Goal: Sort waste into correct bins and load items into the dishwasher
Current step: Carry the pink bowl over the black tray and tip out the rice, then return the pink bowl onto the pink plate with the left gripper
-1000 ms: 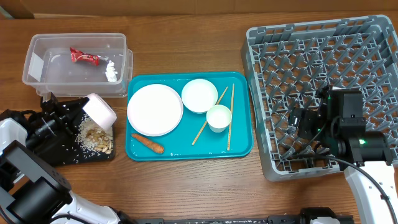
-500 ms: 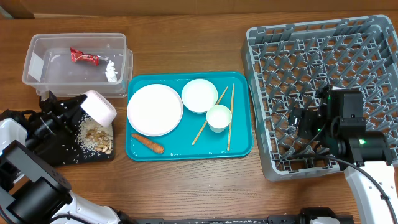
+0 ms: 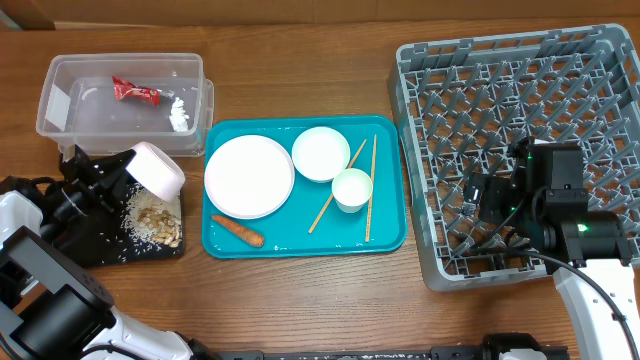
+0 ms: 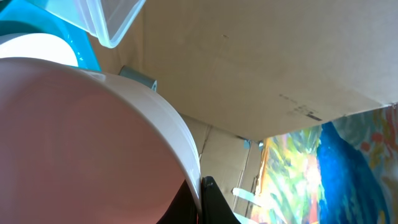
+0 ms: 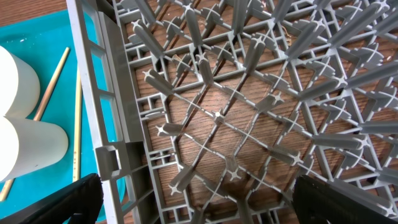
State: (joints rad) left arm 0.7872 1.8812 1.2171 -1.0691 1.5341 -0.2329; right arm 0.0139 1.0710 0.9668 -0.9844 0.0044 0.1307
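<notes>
I should swing my left gripper over the teal tray point(image 3: 300, 246), turn the bowl upright and lower it onto the plate point(image 3: 249, 176), as the scraps are in the black tray.
My left gripper point(image 3: 130, 166) is shut on the rim of the pale-pink bowl point(image 3: 158, 168), holding it tipped on its side over the black tray point(image 3: 95, 245), where beige nut-shell scraps point(image 3: 155, 222) lie. The bowl point(image 4: 74, 137) fills the lower left of the left wrist view, its rim pinched between the fingertips point(image 4: 211, 202). The clear tub point(image 3: 125, 58) holds the red wrapper point(image 3: 135, 91) and the tissue wad point(image 3: 180, 113). On the teal tray point(image 3: 300, 246) are the plate point(image 3: 249, 176), white bowl point(image 3: 321, 153), cup point(image 3: 352, 189), chopsticks point(image 3: 371, 190) and carrot point(image 3: 237, 230). My right gripper point(image 5: 193, 199) hangs open and empty over the grey dish rack point(image 3: 520, 100).
The right wrist view shows the rack's left wall point(image 5: 93, 93) and upright pegs below the open fingers, with the cup point(image 5: 31, 149) and chopsticks point(image 5: 77, 118) just beyond that wall. Bare wooden table point(image 3: 300, 310) lies in front of the teal tray.
The left gripper has drawn the tipped pink bowl slightly back and to the left over the black tray. The right arm has not moved.
</notes>
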